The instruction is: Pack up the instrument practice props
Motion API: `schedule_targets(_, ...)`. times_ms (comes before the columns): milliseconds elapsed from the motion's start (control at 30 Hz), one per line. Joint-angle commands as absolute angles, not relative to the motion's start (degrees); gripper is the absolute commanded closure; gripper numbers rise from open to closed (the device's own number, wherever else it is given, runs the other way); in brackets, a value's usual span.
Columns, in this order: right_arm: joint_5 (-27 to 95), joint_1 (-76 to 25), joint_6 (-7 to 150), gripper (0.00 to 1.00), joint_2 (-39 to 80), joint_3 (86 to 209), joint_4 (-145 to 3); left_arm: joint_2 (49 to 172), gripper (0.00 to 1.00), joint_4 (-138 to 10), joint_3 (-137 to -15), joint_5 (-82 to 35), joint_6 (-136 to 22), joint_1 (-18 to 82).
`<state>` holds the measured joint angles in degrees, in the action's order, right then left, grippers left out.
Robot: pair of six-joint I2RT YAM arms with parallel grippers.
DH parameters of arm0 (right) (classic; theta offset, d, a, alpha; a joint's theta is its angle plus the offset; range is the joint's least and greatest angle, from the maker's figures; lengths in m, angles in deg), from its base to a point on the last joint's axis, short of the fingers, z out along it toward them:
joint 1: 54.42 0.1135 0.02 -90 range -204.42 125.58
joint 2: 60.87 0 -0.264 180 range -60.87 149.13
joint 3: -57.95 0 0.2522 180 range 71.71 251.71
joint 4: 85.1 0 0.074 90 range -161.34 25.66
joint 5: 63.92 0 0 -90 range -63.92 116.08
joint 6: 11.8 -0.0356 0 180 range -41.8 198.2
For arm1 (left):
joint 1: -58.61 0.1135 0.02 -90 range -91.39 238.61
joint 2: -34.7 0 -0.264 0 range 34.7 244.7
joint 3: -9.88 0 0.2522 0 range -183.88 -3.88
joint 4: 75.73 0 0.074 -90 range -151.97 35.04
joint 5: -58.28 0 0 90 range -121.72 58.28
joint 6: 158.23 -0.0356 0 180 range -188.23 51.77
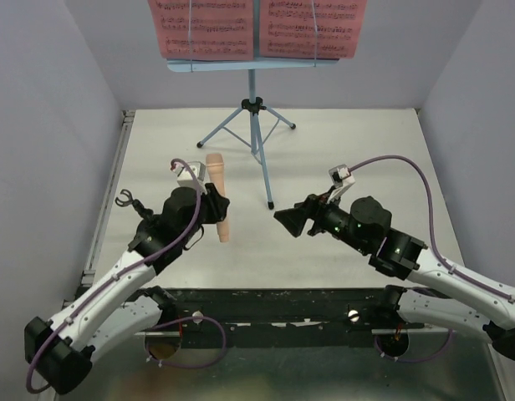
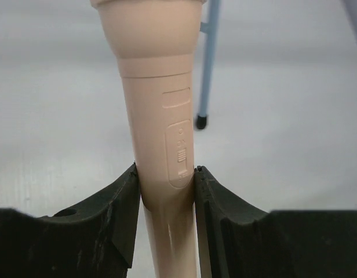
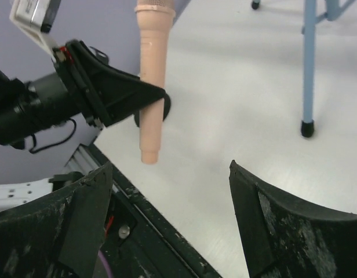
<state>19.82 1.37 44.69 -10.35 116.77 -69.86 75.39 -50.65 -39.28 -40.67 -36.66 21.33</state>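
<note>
My left gripper moves down to the bare tabletop on the left in the top view next and releases the microphone there.
My left gripper is shut on the beige-pink toy microphone, gripping its handle and holding it off the table; the microphone fills the left wrist view, between the fingers, and hangs in the right wrist view. My right gripper is open and empty, right of the microphone; its wide-apart fingers show in the right wrist view. The light-blue tripod music stand stands at the back, with two pink sheet-music pages on its desk. The black mic stand is partly in view, left of my left gripper.
A tripod leg with a black foot reaches forward between my grippers; it also shows in the right wrist view. Lilac walls close in both sides. A metal rail runs along the table's left edge.
</note>
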Motion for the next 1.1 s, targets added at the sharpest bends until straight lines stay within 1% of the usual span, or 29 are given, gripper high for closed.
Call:
schedule_targets(0, 13.2, 1.2, 45.2, 0.13, -12.0, 112.0, -66.9, 90.1, 1.0, -34.7, -48.6, -57.6, -31.1, 25.2)
schedule_targets(100, 12.9, 1.1, 45.1, 0.13, -12.4, 110.3, -66.5, 95.1, 1.0, -36.3, -49.8, -59.6, -29.9, 27.3)
schedule_targets(300, 13.4, 1.2, 45.3, 0.13, -13.8, 107.7, -67.3, 104.9, 1.0, -37.0, -52.1, -56.2, -30.5, 37.6)
schedule_targets(667, 14.2, 1.1, 45.9, 0.13, -13.6, 107.6, -66.9, 123.5, 1.0, -32.4, -61.5, -56.7, -32.9, 43.4)
schedule_targets(900, 14.0, 1.2, 46.0, 0.13, -15.3, 108.8, -66.2, 127.4, 1.0, -31.3, -61.6, -49.7, -31.8, 45.8)
schedule_targets(1067, 15.5, 1.2, 44.7, 0.13, -14.2, 108.3, -67.8, 128.7, 1.0, -29.2, -63.0, -48.7, -31.0, 46.2)
